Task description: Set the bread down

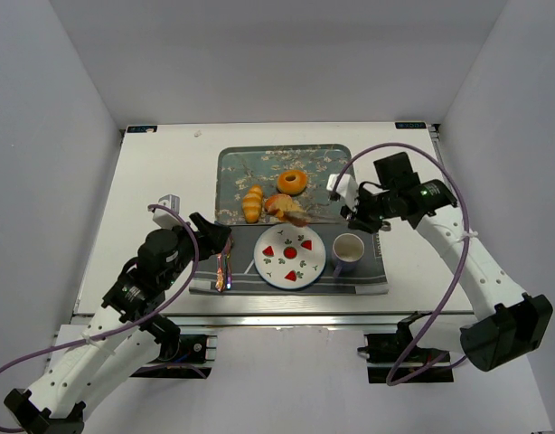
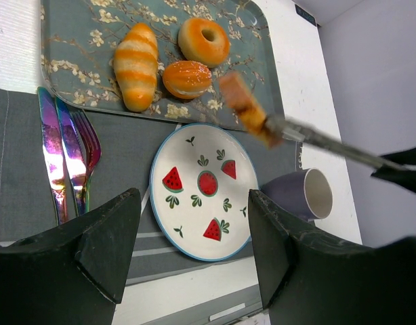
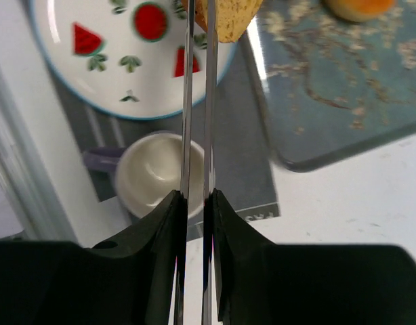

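The empty plate lies back and down, so I should move my right gripper there to bring the bread onto its middle [image 1: 290, 256] [image 3: 148, 22], then open the tongs to let the bread go.
My right gripper [image 1: 357, 217] [image 3: 197, 198] is shut on a pair of metal tongs [image 1: 321, 217] [image 3: 197, 101]. The tong tips pinch a browned piece of bread [image 1: 290, 210] [image 2: 243, 107] [image 3: 230, 17], held in the air over the tray's near edge, just beyond the watermelon-print plate [image 1: 260, 258] [image 2: 194, 227] [image 3: 72, 74]. On the floral tray [image 1: 234, 167] [image 2: 72, 95] lie a striped roll [image 1: 252, 202] [image 2: 136, 64], a donut [image 1: 292, 182] [image 2: 203, 40] and a round bun [image 2: 186, 78]. My left gripper [image 1: 214, 237] [image 2: 193, 200] hangs open and empty left of the plate.
A purple cup [image 1: 348, 250] [image 2: 309, 193] [image 3: 150, 172] stands right of the plate, under the tongs. Iridescent cutlery [image 1: 225, 268] [image 2: 66, 156] lies left of the plate on the grey placemat [image 1: 368, 280]. White walls enclose the table on three sides.
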### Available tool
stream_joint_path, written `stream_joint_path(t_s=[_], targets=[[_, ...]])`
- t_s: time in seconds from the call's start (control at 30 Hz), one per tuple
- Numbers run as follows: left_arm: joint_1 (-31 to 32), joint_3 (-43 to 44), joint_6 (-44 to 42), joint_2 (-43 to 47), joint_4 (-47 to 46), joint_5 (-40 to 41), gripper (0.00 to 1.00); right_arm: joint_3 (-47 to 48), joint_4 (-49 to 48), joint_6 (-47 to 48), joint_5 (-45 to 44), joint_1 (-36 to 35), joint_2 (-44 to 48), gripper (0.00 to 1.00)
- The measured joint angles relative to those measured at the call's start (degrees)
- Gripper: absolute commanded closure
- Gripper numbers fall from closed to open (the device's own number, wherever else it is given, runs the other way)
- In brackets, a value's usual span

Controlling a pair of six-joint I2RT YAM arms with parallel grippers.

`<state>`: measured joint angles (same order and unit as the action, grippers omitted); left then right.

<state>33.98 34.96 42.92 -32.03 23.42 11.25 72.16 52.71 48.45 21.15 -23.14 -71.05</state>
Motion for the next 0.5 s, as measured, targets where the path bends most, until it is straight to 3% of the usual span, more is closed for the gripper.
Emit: stream_joint_path(t_s=[0.33, 0.5], targets=[[0.0, 0.0, 0.0, 0.0, 0.2, 0.0, 0.26, -5.2, 3.0, 0.2, -2.8, -9.3, 0.3, 0.99], [0.0, 0.0, 0.1, 0.8, 0.2, 0.2, 0.26, -5.5, 3.2, 0.2, -4.5, -10.1, -0.8, 0.78]])
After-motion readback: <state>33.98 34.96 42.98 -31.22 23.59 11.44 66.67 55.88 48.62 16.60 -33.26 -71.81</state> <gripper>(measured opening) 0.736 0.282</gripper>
